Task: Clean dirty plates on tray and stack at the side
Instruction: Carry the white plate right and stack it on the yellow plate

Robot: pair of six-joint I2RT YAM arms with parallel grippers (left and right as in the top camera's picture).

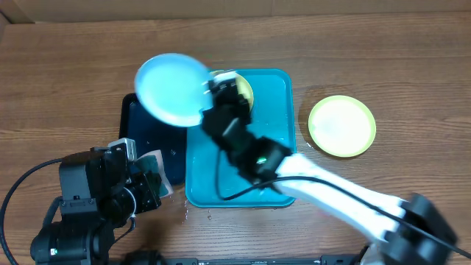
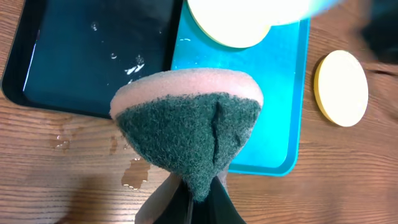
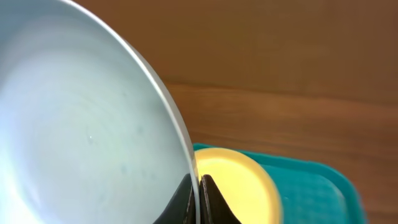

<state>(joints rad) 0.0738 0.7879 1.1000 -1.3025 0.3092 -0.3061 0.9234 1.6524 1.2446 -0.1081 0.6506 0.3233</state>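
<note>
My right gripper will next swing to the right in the overhead view and then lower the light blue plate onto the table's yellow-green plate, which is uncovered for stacking.
My right gripper (image 1: 210,87) is shut on the rim of the light blue plate (image 1: 171,89), holding it lifted and tilted over the back left of the turquoise tray (image 1: 274,151). In the right wrist view the plate (image 3: 81,124) fills the left side, with the gripper (image 3: 198,182) pinching its edge. A pale yellow-green plate (image 1: 243,90) lies on the tray's far end, partly hidden by the arm. Another yellow-green plate (image 1: 342,126) rests on the table to the right. My left gripper (image 2: 199,194) is shut on a green-and-peach sponge (image 2: 189,127) near the front left.
A black tray (image 2: 93,56) with water drops lies left of the turquoise tray (image 2: 277,118). Small puddles (image 2: 134,177) wet the wooden table in front of it. The right arm's white link (image 1: 331,191) crosses the tray's front right corner.
</note>
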